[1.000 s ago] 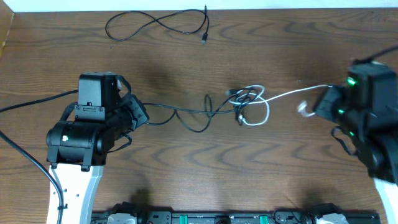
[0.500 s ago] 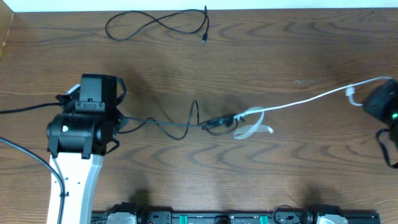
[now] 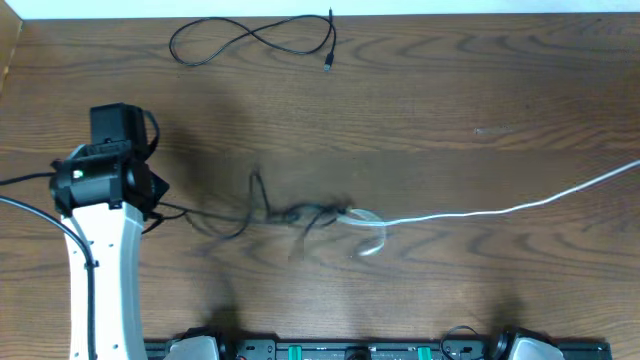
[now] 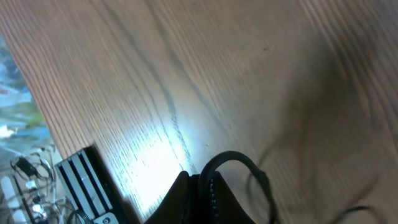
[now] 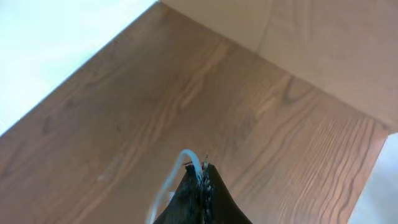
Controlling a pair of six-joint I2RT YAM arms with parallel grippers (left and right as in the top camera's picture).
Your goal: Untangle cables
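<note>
My right gripper moves the white cable (image 3: 500, 209) in toward the tangle (image 3: 312, 213) next, giving the taut cable slack, then opens over the wood.
A tangle (image 3: 312, 213) of black and white cables lies mid-table. One black cable (image 3: 205, 215) runs left from it to my left gripper (image 3: 152, 192), under the left arm. In the left wrist view that gripper (image 4: 200, 178) is shut on the black cable (image 4: 239, 160), which loops out from between the fingers. A white cable (image 3: 500, 209) stretches taut from the tangle to the right edge of the overhead view. My right gripper (image 5: 201, 168) is outside the overhead view and is shut on the white cable (image 5: 186, 155). Another black cable (image 3: 250, 38) lies loose, apart, at the back.
The table's far edge (image 3: 400, 14) meets a white wall. A black rail (image 3: 350, 350) runs along the near edge. A black-and-white striped bar (image 4: 90, 183) sits by the table edge in the left wrist view. The right gripper hangs near the table's corner (image 5: 373, 124).
Both arms moved outward: the left arm went left, the right arm left the overhead view to the right. The cables pulled taut, white loops came out of the tangle, and it slid left.
</note>
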